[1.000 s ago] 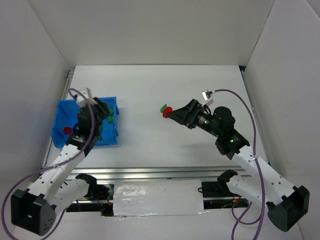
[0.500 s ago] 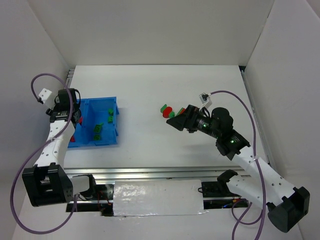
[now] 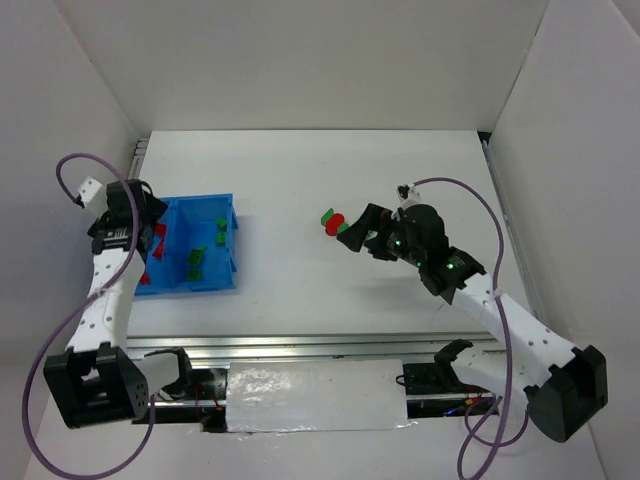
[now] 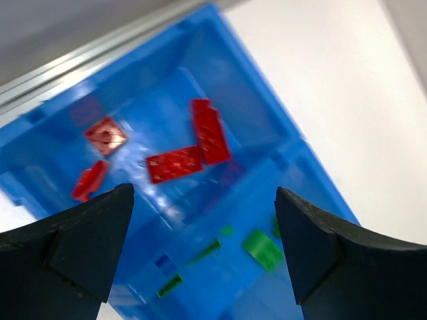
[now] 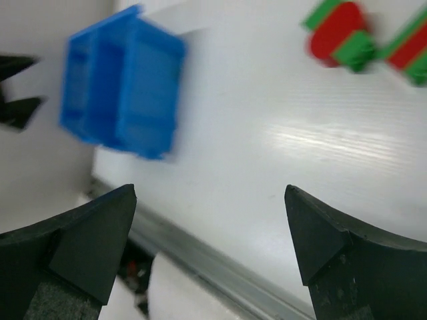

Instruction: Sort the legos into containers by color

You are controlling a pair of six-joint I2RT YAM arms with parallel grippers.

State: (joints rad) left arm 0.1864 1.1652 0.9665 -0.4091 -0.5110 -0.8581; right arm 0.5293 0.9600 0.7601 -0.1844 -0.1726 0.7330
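My right gripper is going to move down and outward and tilt its fingers down onto the green-red-green stack (image 5: 409, 48) beside the round red piece, because the stack's colors are still joined.
The containers are two compartments of one blue bin (image 3: 210, 285) at the table's left. Red legos (image 4: 175, 163) lie in the left compartment and green legos (image 4: 262, 248) in the right one. My left gripper (image 3: 150, 228) hangs open over the bin's left side with nothing between its fingers (image 4: 80, 233). Out on the table lie loose red-and-green legos (image 3: 334, 221), seen close in the right wrist view as a joined piece (image 5: 337, 30) and a second one (image 5: 410, 50). My right gripper (image 3: 356, 232) stands open just right of them, holding nothing.
White walls close in the table on the left, back and right. An aluminium rail (image 3: 300, 345) runs along the near edge, between the arm bases. The bin (image 5: 123, 83) also shows far off in the right wrist view.
My left gripper has opened and swung from over the bin's middle to its left side. My right gripper has turned a little beside the loose legos and stays open.
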